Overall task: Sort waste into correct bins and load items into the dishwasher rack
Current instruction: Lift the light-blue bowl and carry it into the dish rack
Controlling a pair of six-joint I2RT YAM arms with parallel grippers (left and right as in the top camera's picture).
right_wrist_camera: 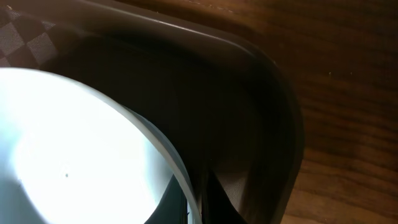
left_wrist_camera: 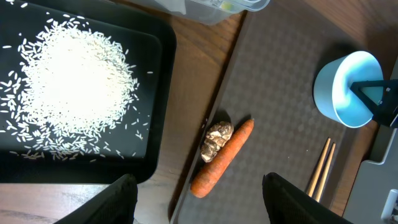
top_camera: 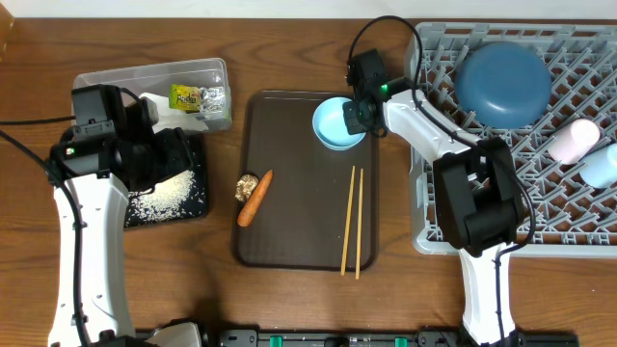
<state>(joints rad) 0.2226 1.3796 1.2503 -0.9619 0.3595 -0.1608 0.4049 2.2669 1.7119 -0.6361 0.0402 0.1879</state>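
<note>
My right gripper will next lift the light-blue bowl, move past the dark blue bowl and go down into the rack's far corner. It will then release the bowl there, since that spot has empty slots.
My right gripper is shut on the right rim of the light-blue bowl, which stands in the far right corner of the brown tray. The right wrist view shows that rim pinched in the right gripper. My left gripper hangs open, holding nothing, over the tray's left edge near the orange carrot stick and brown food bit. Two chopsticks lie on the tray. Rice covers the black tray. The foil wrapper and tissue lie in the clear tub.
The grey dishwasher rack stands at the right with the dark blue bowl upside down in it, and the pink cup and light blue cup at its right side. Bare wooden table surrounds the trays.
</note>
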